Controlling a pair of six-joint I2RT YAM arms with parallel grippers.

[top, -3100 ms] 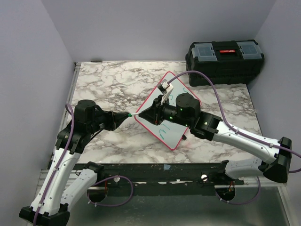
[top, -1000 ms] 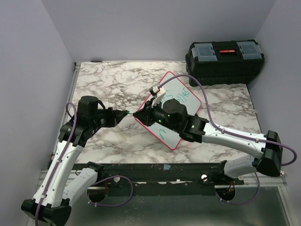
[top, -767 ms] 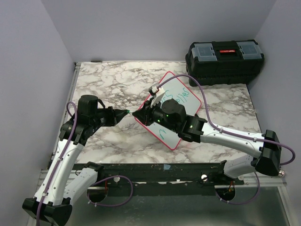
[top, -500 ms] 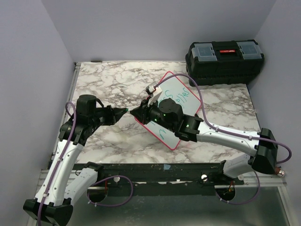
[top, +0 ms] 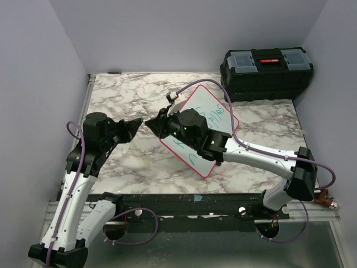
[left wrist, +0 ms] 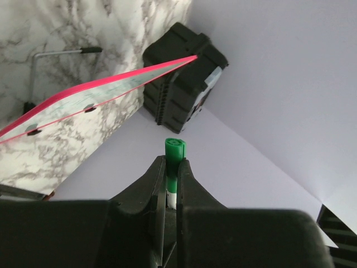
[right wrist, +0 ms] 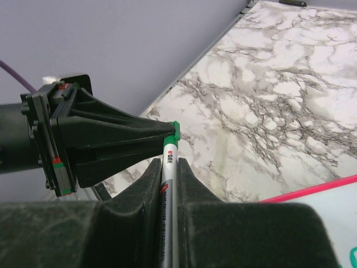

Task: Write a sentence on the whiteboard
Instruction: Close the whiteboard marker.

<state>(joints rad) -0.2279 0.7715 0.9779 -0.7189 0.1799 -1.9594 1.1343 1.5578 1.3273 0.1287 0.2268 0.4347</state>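
The left gripper tips downward next and lowers to the bare marble beside the whiteboard to release the marker (right wrist: 169, 167), because that part of the table is clear.
The whiteboard (top: 221, 126), white with a red-pink rim, lies tilted on the marble table. Green lettering (top: 215, 114) shows on its far part and more strokes (top: 193, 157) near its front corner; the right arm hides the middle. My right gripper (top: 152, 124) is shut on the silver barrel of a marker (right wrist: 169, 167), just left of the board's left corner. My left gripper (top: 137, 122) meets it tip to tip and is shut on the marker's green cap (left wrist: 174, 152). The cap's green clip (right wrist: 176, 129) touches the left fingertips (right wrist: 159, 133). The board shows edge-on in the left wrist view (left wrist: 95, 96).
A black toolbox (top: 266, 71) with grey lid trays stands at the back right, also in the left wrist view (left wrist: 178, 78). Lilac walls close in the marble table (top: 128, 95) on three sides. A purple cable (top: 234, 106) arcs over the board.
Both grippers have moved left and away from the board, staying joined at the marker. The right arm has stretched further left, uncovering more of the board's lettering.
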